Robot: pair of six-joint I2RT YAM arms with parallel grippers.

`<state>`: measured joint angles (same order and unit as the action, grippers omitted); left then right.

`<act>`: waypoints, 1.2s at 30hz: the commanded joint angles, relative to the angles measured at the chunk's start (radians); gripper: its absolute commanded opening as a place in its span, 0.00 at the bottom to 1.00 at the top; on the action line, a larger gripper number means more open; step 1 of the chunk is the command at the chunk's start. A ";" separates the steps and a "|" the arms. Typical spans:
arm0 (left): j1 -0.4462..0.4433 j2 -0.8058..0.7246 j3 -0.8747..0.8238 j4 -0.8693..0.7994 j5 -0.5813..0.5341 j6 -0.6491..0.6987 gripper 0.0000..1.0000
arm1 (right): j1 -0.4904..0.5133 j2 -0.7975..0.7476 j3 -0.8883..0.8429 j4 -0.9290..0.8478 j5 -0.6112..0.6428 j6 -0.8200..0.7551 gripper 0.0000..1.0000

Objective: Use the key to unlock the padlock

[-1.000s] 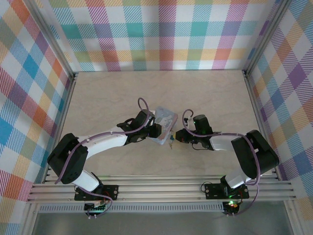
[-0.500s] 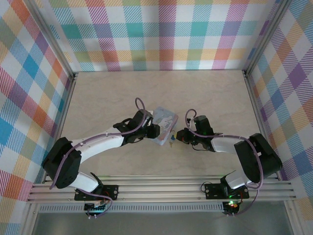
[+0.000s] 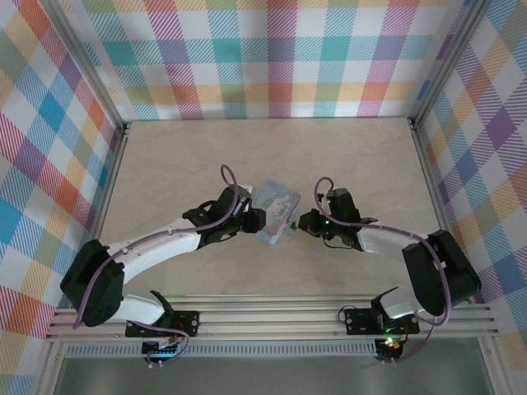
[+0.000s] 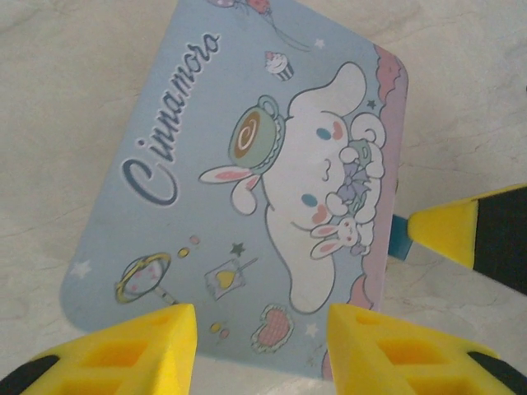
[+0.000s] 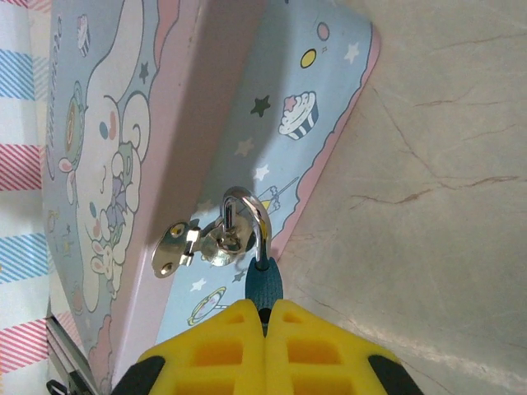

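The right gripper carries the padlock down next, away from the box, and releases it in the open space on the bare tabletop beside the tin box (image 3: 276, 207).
The pale blue cartoon-printed tin box (image 3: 276, 207) lies mid-table. On its side wall, the padlock (image 5: 264, 282) hangs by its silver shackle (image 5: 249, 216) through the metal hasp (image 5: 191, 243); its body is blue-teal. My right gripper (image 5: 265, 317) is shut on the padlock body, its yellow pads pressed together around it. From the left wrist view, the padlock (image 4: 401, 234) peeks past the box's right edge. My left gripper (image 4: 263, 354) is open, with its pads over the near edge of the box lid (image 4: 247, 173). The key is hidden.
The box sits between the two grippers (image 3: 257, 220) (image 3: 306, 224) on the beige tabletop (image 3: 181, 164). Plaid walls enclose the table on three sides, with metal posts at the back corners. An aluminium rail (image 3: 272, 317) runs along the near edge.
The right gripper has drawn slightly farther from the arm bases, with the padlock. The left arm has drawn up and a little to the left, its gripper still at the box's left side.
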<state>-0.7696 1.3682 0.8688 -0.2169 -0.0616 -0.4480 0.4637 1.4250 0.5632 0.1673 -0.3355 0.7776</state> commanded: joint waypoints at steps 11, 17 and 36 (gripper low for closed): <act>-0.003 -0.194 -0.050 -0.183 -0.150 0.074 0.51 | -0.148 -0.048 0.210 -0.436 0.051 -0.268 0.00; -0.001 -0.281 -0.100 -0.222 -0.216 0.104 0.58 | -0.289 -0.029 0.317 -0.634 0.070 -0.461 0.00; 0.061 -0.600 -0.257 -0.362 -0.337 0.123 1.00 | -0.472 0.267 0.445 -0.661 0.109 -0.654 0.17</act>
<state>-0.7219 0.7872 0.6285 -0.5758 -0.3840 -0.3027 -0.0120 1.6863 0.9962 -0.4786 -0.2272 0.1436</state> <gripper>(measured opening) 0.998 0.152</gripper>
